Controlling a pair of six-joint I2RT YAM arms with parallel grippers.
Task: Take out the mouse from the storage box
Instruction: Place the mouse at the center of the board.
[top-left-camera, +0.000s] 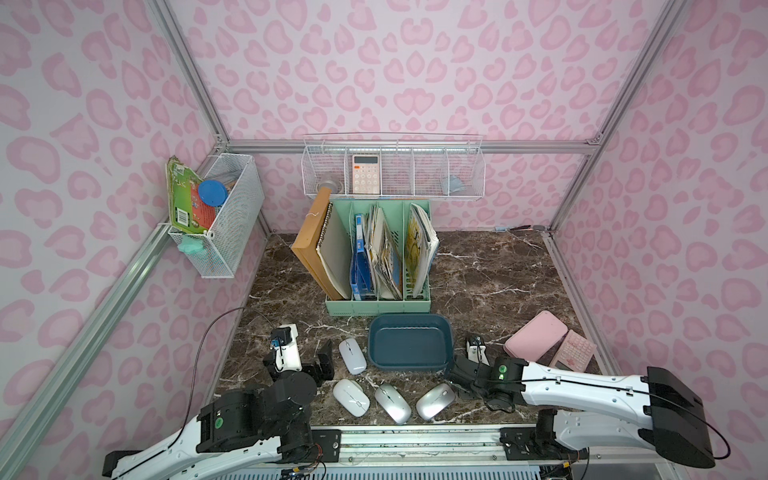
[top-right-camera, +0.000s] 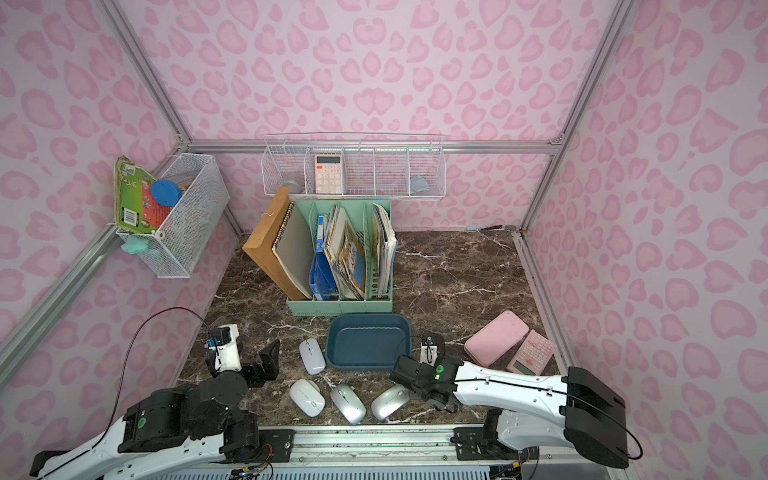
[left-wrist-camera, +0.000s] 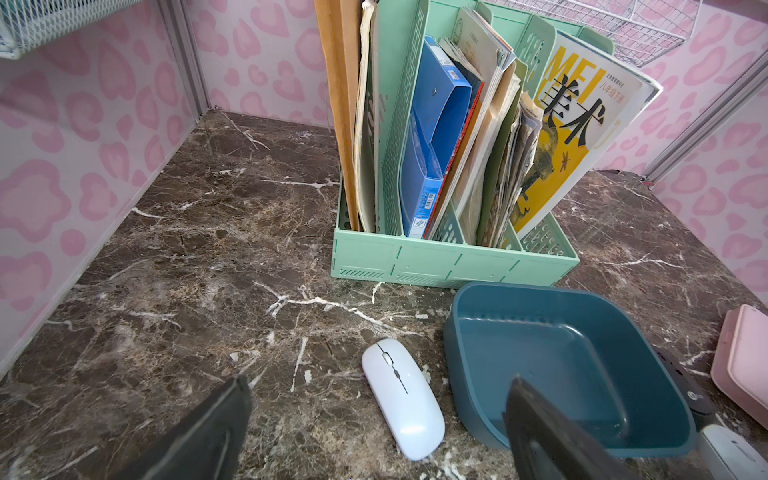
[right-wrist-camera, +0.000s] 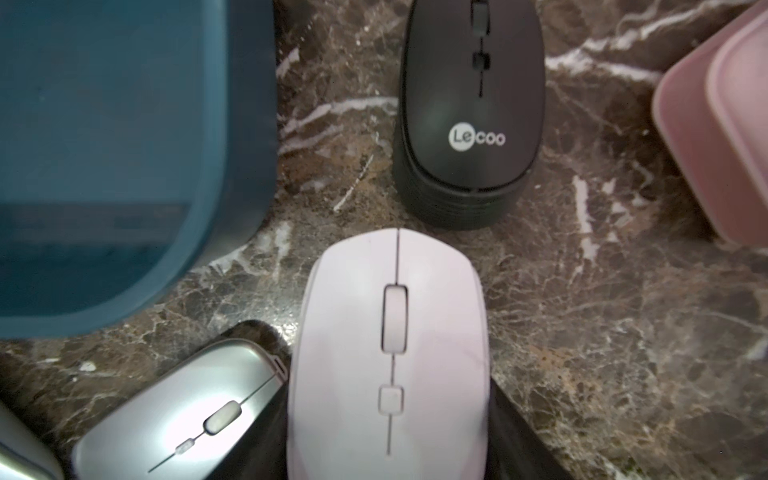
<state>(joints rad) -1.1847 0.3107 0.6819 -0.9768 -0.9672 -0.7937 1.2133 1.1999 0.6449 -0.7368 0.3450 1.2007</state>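
I should lower the white mouse with my right gripper onto the bare marble below, beside the silver mouse, and release it, because the white mouse already hangs outside the box (top-left-camera: 410, 359).
The dark teal storage box (top-left-camera: 410, 359) (top-right-camera: 368, 362) (left-wrist-camera: 552, 357) (right-wrist-camera: 104, 145) sits on the marble top with nothing inside. My right gripper (top-left-camera: 454, 372) (top-right-camera: 402, 370) (right-wrist-camera: 388, 399) hangs just off the box's near right corner, shut on a pale pinkish-white mouse (right-wrist-camera: 390, 332). A black mouse (right-wrist-camera: 471, 112) (left-wrist-camera: 681, 386) lies beyond it. My left gripper (top-left-camera: 323, 360) (top-right-camera: 268, 360) (left-wrist-camera: 379, 381) stands open left of the box, beside a slim white mouse (top-left-camera: 352, 355) (left-wrist-camera: 401, 399). Another white mouse (top-left-camera: 351, 397) and two silver mice (top-left-camera: 392, 403) (top-left-camera: 435, 401) lie along the front edge.
A mint-green file holder (top-left-camera: 378, 306) full of books stands right behind the box. A pink case (top-left-camera: 536, 336) and a pink calculator (top-left-camera: 571, 351) lie at the right. White wire baskets (top-left-camera: 392, 170) (top-left-camera: 224, 216) hang on the walls.
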